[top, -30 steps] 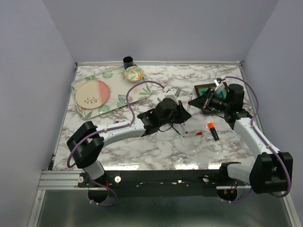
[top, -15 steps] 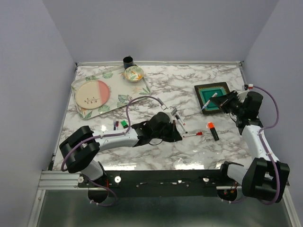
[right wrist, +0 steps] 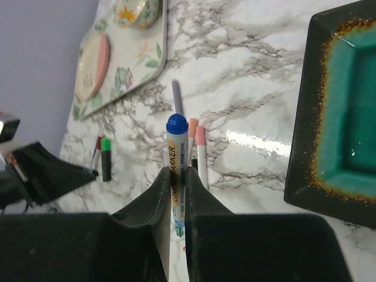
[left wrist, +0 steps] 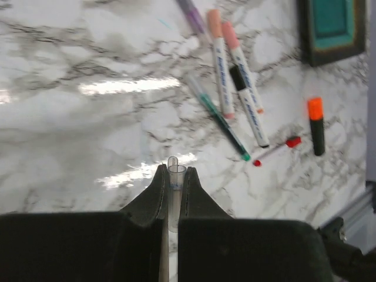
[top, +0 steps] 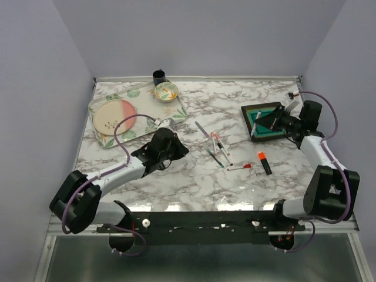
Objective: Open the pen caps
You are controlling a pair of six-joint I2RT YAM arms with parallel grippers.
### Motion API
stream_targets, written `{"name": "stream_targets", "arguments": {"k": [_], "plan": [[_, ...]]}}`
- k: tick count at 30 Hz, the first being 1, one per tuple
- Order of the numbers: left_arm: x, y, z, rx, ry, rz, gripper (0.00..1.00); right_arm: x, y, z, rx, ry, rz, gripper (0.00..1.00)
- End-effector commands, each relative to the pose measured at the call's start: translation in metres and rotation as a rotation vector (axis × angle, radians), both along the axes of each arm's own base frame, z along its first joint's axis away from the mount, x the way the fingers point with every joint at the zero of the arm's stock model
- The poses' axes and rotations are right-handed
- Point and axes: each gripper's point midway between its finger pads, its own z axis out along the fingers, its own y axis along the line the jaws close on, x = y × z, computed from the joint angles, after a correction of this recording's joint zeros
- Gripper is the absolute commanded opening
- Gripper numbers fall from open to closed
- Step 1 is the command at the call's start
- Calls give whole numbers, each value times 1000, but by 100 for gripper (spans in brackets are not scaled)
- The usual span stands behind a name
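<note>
The clear pen cap goes down and to the left in the top view next, onto the bare marble by the floral tray. My left gripper releases it there.
My left gripper (top: pixel 175 148) (left wrist: pixel 176 174) is shut on a small clear pen cap (left wrist: pixel 176 171), left of the loose pens. My right gripper (top: pixel 267 121) (right wrist: pixel 177 176) is shut on a white marker (right wrist: pixel 178 154) (top: pixel 256 124) with a blue end, held over the teal dish's left edge. On the marble lie a purple pen (left wrist: pixel 191 14), an orange-capped white pen (left wrist: pixel 218 64), a pink-capped white pen (left wrist: pixel 244 82), a thin green pen (left wrist: pixel 220 117), a small red pen (left wrist: pixel 275 150) and an orange-ended black highlighter (left wrist: pixel 316 126) (top: pixel 264 161). A green-ended highlighter (right wrist: pixel 106 160) lies by the left arm.
A teal square dish (top: pixel 265 121) (right wrist: pixel 346 111) sits at the right. A floral tray (top: pixel 120 126) with a pink plate (top: pixel 114 116) is at the back left, with a small bowl (top: pixel 166 91) on it and a dark cup (top: pixel 158 76) behind it.
The grippers, close together at the centre a second ago, have drawn apart. My left arm pulled back left with the clear cap; my right gripper carried the marker to the teal dish.
</note>
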Motion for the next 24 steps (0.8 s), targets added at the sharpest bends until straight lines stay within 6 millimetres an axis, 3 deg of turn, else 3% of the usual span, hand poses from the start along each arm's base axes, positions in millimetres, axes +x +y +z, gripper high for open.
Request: {"name": "stream_targets", "arguments": {"k": [1, 8, 12, 19, 24], "plan": [[34, 56, -28, 175, 23, 196, 0, -7, 22, -14, -98, -24, 256, 1], [75, 92, -47, 383, 21, 300, 0, -3, 45, -28, -171, 7, 341, 1], [90, 109, -68, 488, 50, 337, 2, -1, 50, -35, -184, 24, 367, 1], [112, 121, -91, 571, 103, 352, 9, 2, 53, -49, -215, 72, 385, 0], [117, 130, -95, 606, 109, 367, 25, 5, 59, -54, -281, 78, 408, 1]]}}
